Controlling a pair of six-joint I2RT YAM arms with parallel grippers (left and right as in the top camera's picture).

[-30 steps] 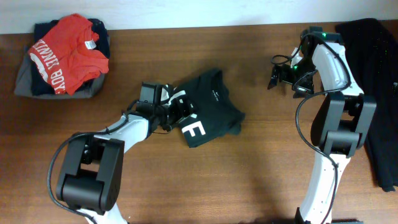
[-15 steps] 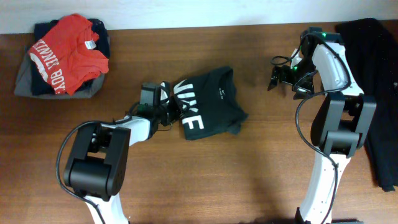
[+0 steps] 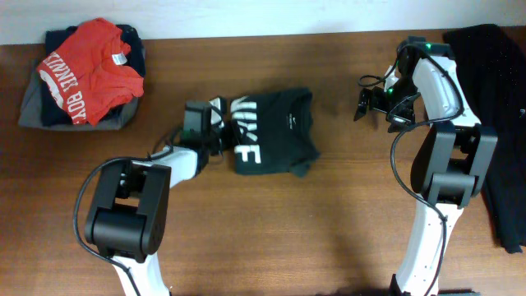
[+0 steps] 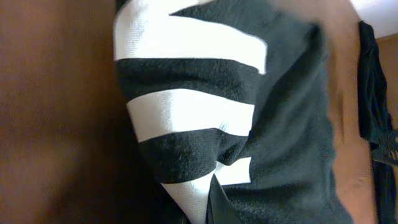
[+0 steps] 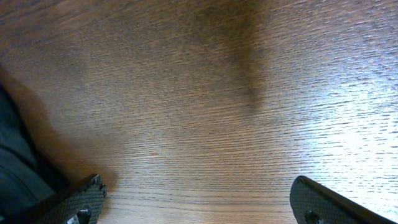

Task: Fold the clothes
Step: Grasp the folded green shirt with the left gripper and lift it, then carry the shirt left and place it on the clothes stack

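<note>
The left gripper should next lift the folded shirt over the pile with the red tee (image 3: 92,74) and release it, because that pile lies outward and left in the overhead view.
The clothes (image 3: 275,131), a black T-shirt with big white letters, lie folded small on the wooden table (image 3: 329,230) near its middle. My left gripper (image 3: 220,136) is at the shirt's left edge, shut on the fabric. In the left wrist view the black cloth with white lettering (image 4: 249,124) fills the frame, and the left gripper (image 4: 214,199) pinches a fold of it at the bottom. My right gripper (image 3: 362,102) hovers open over bare wood at the back right, apart from the shirt. Its fingers (image 5: 81,199) stand wide, with nothing in the right gripper (image 5: 199,202).
A pile of garments topped by a red tee (image 3: 86,70) sits at the back left corner. A dark cloth (image 3: 493,99) lies along the right edge, also seen as a dark cloth (image 4: 370,81) in the left wrist view.
My left gripper has shut on the shirt's left edge and pulled it, so the shirt has turned from tilted to nearly square and slid slightly back. The right arm has stayed still.
</note>
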